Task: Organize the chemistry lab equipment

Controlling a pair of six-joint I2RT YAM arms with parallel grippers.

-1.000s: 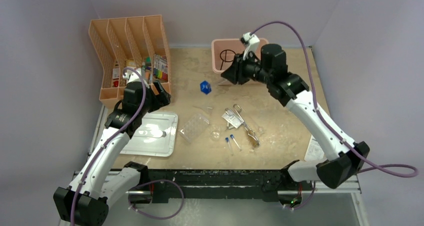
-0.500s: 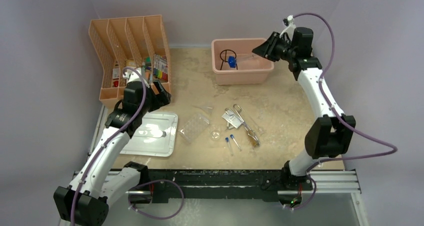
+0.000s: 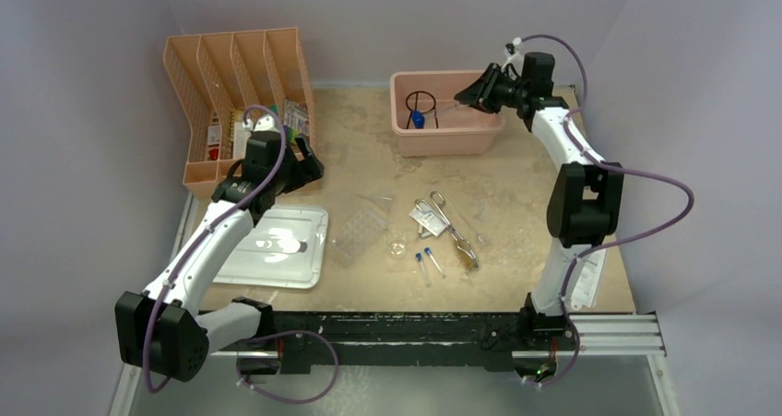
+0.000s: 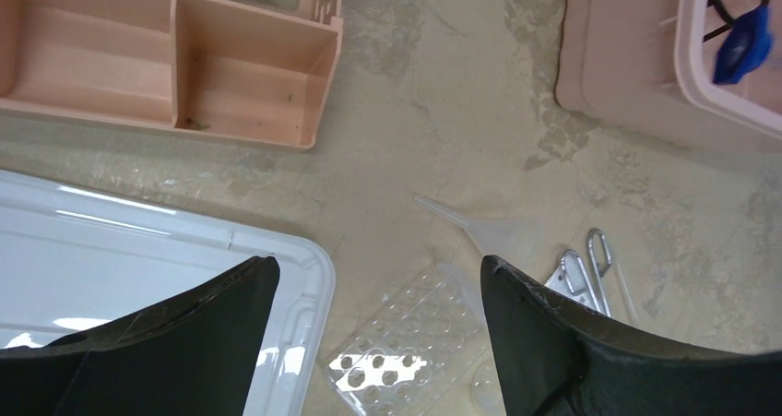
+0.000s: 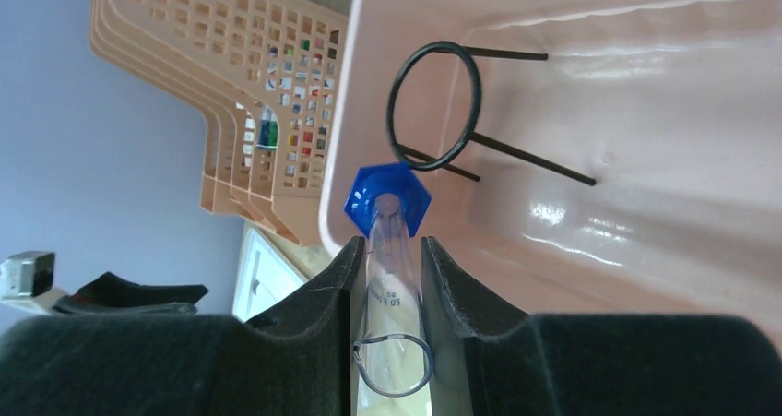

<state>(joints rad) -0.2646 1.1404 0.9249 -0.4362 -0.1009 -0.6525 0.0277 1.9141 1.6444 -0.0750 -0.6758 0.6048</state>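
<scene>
My right gripper lowers into the pink bin and a little toward its far side next and opens, as the cylinder's blue base hangs beside the tripod's ring, above the bin's bottom.
My right gripper (image 3: 470, 98) (image 5: 388, 243) is shut on the clear cylinder (image 5: 393, 268), which is tilted base down over the pink bin (image 3: 447, 137). The cylinder's blue base (image 3: 418, 119) (image 5: 388, 197) points into the bin, next to the black wire ring tripod (image 3: 421, 98) (image 5: 433, 107) inside. My left gripper (image 3: 309, 169) (image 4: 378, 267) hangs open and holds nothing, above the clear plastic tray (image 3: 358, 231) (image 4: 415, 333). Metal tongs (image 3: 441, 213), a brush (image 3: 464, 248), two blue-capped vials (image 3: 426, 262) and a tiny glass dish (image 3: 397, 247) lie mid-table.
A flat white lid (image 3: 277, 245) (image 4: 138, 250) lies at the front left. A peach file organizer (image 3: 240, 84) (image 4: 184, 65) stands at the back left. A clear funnel (image 3: 378, 199) (image 4: 489, 231) lies beyond the tray. Paper hangs at the table's right edge (image 3: 583, 273).
My right arm has swung back and right, carrying the cylinder from above the table's middle to the pink bin. The left gripper has shifted slightly back and right, still open.
</scene>
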